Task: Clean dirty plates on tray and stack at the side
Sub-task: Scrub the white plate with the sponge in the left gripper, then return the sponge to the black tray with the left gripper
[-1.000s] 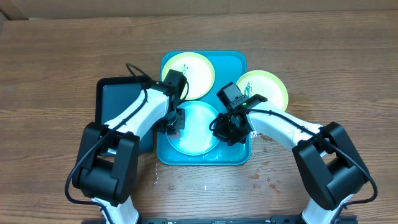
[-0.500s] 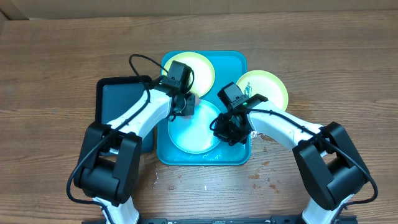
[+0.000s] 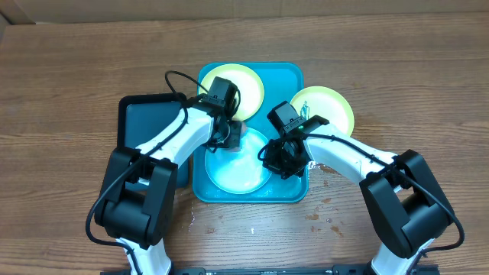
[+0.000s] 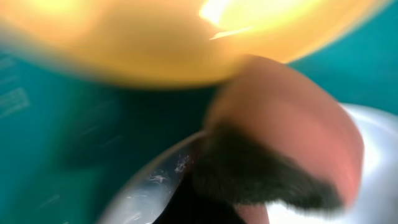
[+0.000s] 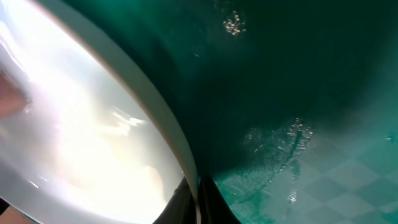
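The left gripper lifts next and carries the sponge over the black tray (image 3: 153, 123) to release it, since that lies to the gripper's left in the overhead view.
The turquoise tray (image 3: 291, 79) lies mid-table. One yellow-green-rimmed plate (image 3: 243, 85) sits at its back. A second plate (image 3: 237, 174) lies tilted in its front half. A third plate (image 3: 330, 107), with a small dark mark, rests on the table to the right of the tray. My left gripper (image 3: 232, 134) is shut on a pink sponge with a dark scrub face (image 4: 280, 143), pressed at the front plate's back edge (image 4: 152, 180). My right gripper (image 3: 283, 162) is shut on that plate's right rim (image 5: 186, 165). The right wrist view shows wet tray floor (image 5: 298, 93).
A smaller black tray (image 3: 142, 126) lies just left of the turquoise one, under my left arm. Water drops (image 3: 321, 215) speckle the wood in front of the tray's right corner.
My left gripper has carried the sponge from the front plate's left side up to its back edge, towards the right. My right gripper has kept its hold on the rim.
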Controlling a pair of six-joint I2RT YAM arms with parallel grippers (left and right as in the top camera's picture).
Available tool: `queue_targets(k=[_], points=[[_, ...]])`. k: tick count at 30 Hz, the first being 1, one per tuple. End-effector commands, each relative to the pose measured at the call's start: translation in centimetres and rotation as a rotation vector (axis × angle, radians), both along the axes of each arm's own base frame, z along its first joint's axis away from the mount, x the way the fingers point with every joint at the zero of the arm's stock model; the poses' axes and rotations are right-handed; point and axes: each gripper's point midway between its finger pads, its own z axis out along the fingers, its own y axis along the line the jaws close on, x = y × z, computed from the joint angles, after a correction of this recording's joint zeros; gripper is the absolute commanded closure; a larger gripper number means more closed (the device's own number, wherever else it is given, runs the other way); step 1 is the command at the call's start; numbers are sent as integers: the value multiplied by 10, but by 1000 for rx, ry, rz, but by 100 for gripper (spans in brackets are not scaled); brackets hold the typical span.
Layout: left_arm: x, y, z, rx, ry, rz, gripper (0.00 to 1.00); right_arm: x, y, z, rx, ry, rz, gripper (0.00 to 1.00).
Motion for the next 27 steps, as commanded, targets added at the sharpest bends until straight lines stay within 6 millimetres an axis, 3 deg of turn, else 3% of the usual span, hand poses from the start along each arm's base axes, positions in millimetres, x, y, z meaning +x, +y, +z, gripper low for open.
queue_targets(k=[1, 3, 6, 10, 13, 15, 18, 20, 22, 25, 27], points=[[-4, 88, 2, 438, -35, 173, 96, -2, -14, -9, -69, -1, -7, 96], [-7, 102, 10, 508, -38, 201, 96, -2, -14, -9, -69, -1, -7, 96], [-11, 107, 22, 532, -41, 223, 96, -1, -15, -9, -72, -3, -8, 96], [-13, 93, 48, 408, -49, 261, 96, -1, -15, -9, -75, -4, -8, 96], [-14, 82, 78, 242, -76, 287, 96, -2, -16, -10, -76, -5, 1, 96], [-13, 89, 101, 163, -114, 320, 96, -2, -16, -10, -75, -8, 16, 96], [-11, 116, 123, 121, -158, 361, 96, -1, -15, -9, -70, -19, 44, 96], [-15, 138, 122, 137, -137, 390, 96, 1, -10, -8, -41, -46, 109, 96], [-22, 157, 106, 146, -84, 426, 96, 2, -5, -7, -13, -66, 158, 96], [-31, 171, 71, 130, -1, 470, 96, 4, -3, -6, -2, -76, 164, 96], [-30, 170, 44, 93, 45, 427, 95, 4, -3, -6, -2, -76, 164, 96]])
